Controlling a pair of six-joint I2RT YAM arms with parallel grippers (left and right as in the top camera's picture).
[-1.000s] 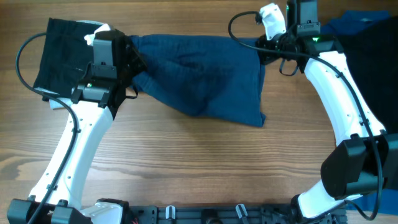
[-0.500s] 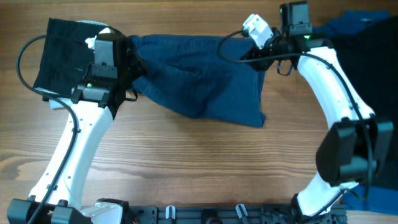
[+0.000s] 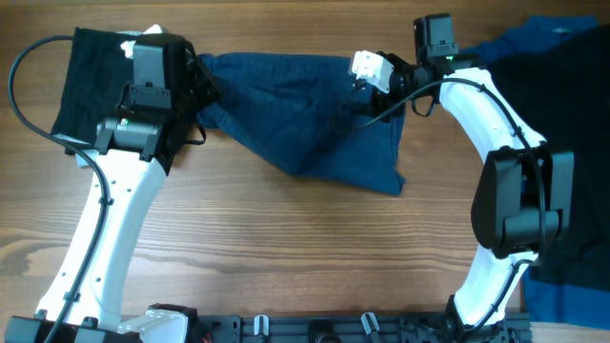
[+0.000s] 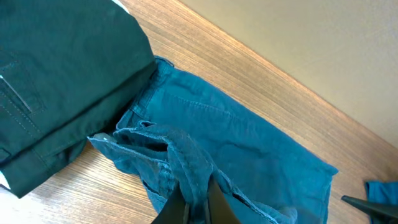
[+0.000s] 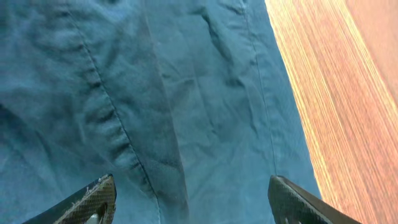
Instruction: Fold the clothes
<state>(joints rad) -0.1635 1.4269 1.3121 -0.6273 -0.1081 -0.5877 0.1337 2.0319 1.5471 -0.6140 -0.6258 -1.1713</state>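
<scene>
The flat cloth at the garment's far edge (image 3: 229,59) (image 4: 189,90) still lies uncovered. My left gripper needs to carry the fold outward and down onto that edge next and release.
A navy blue garment (image 3: 305,114) of the clothes lies spread across the back middle of the table. My left gripper (image 3: 195,90) is at its left end, shut on a bunched fold of the cloth. The left wrist view shows the fold pinched between the two dark fingers (image 4: 196,202). My right gripper (image 3: 374,88) hangs over the garment's right part. In the right wrist view its jaws (image 5: 193,205) stand wide open, with flat navy cloth (image 5: 186,93) and a seam below them and nothing between them.
A folded black garment (image 3: 91,81) lies at the back left, beside the left gripper, and shows as dark cloth (image 4: 56,81) in the left wrist view. More clothes are piled at the right: black (image 3: 577,143) and brighter blue (image 3: 534,38). Bare wooden table (image 3: 286,248) runs along the front.
My right gripper has opened and swung left from the garment's top right corner to over the cloth. The left arm rose slightly, still holding the fold.
</scene>
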